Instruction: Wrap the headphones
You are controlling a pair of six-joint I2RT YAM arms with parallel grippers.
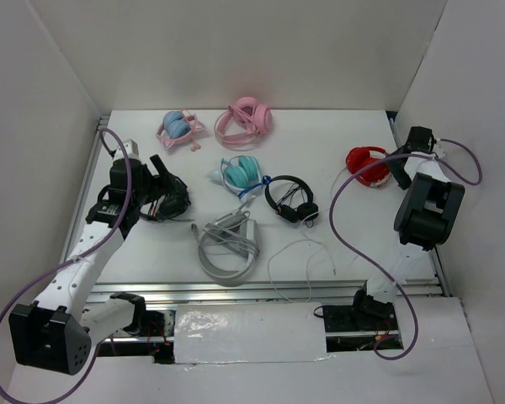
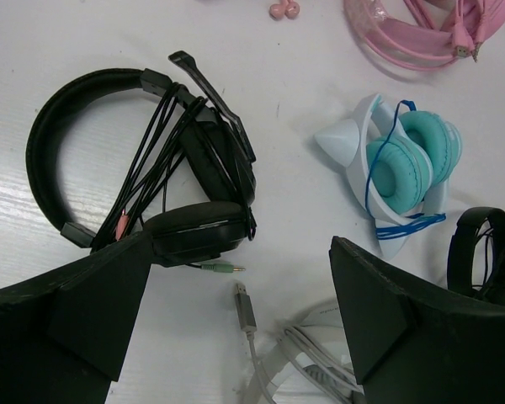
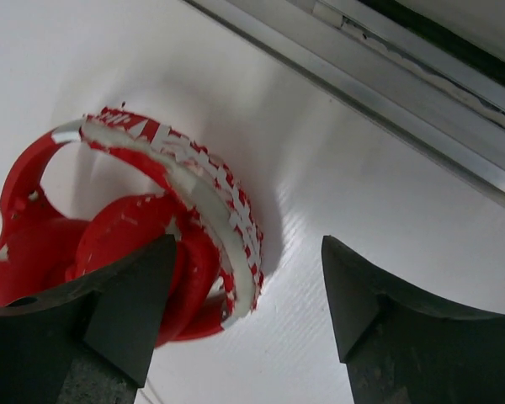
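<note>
The red headphones lie across the table, so my empty left gripper moves toward the right in the top view next and closes on their red-and-white headband (image 1: 381, 178).
The red headphones (image 1: 366, 164) lie at the right rear of the table, cups together and the headband arched above them. In the right wrist view they (image 3: 109, 244) fill the lower left, with a worn red-and-white headband (image 3: 198, 185). A thin white cable (image 1: 303, 251) loops loosely on the table in front of them. My right gripper (image 1: 401, 174) hangs open just right of the headphones; its left finger (image 3: 126, 303) overlaps the cups and the headband sits between the jaws (image 3: 248, 246). My left gripper (image 1: 164, 198) is open and empty (image 2: 240, 252) over the table at the far left.
A black headset (image 2: 151, 160) with wrapped cord lies under my left gripper. Grey-white headphones (image 1: 229, 246) with a USB plug (image 2: 246, 307), teal cat-ear headphones (image 1: 240, 174), small black on-ear headphones (image 1: 292, 200), pink headphones (image 1: 246, 118) and a blue-pink pair (image 1: 179, 126) lie around. A metal rail (image 3: 387, 93) runs along the right edge.
</note>
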